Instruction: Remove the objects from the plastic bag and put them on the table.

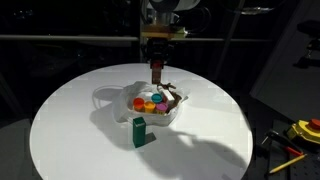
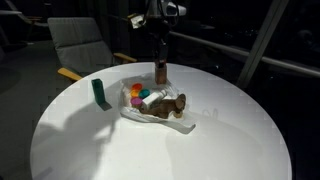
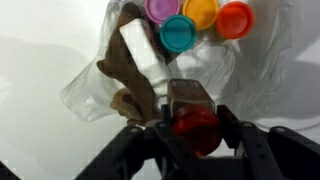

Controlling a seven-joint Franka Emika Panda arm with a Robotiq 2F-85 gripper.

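Note:
The bare part of the table beside the bag is empty, so my gripper should carry the bottle (image 1: 157, 74) past the brown lump, lower it onto that part of the table and let go of it.
My gripper (image 3: 193, 128) is shut on the red cap of a brown bottle (image 3: 190, 100), which it holds upright at the far side of the plastic bag (image 1: 108, 100). Both exterior views show the bottle (image 1: 157, 74) (image 2: 161, 73) hanging under the gripper (image 1: 158, 58). The crinkled bag (image 3: 90, 90) lies open on the white table (image 1: 70, 140). In it lie a brown lump (image 3: 122, 72), a white block (image 3: 143, 48) and purple (image 3: 160, 8), teal (image 3: 178, 34), orange (image 3: 201, 11) and red (image 3: 236, 18) round pieces. A green box (image 1: 140, 131) (image 2: 101, 94) stands on the table outside the bag.
A grey chair (image 2: 80, 45) stands behind the table. Yellow tools (image 1: 300, 131) lie off the table at the frame's edge. The surroundings are dark.

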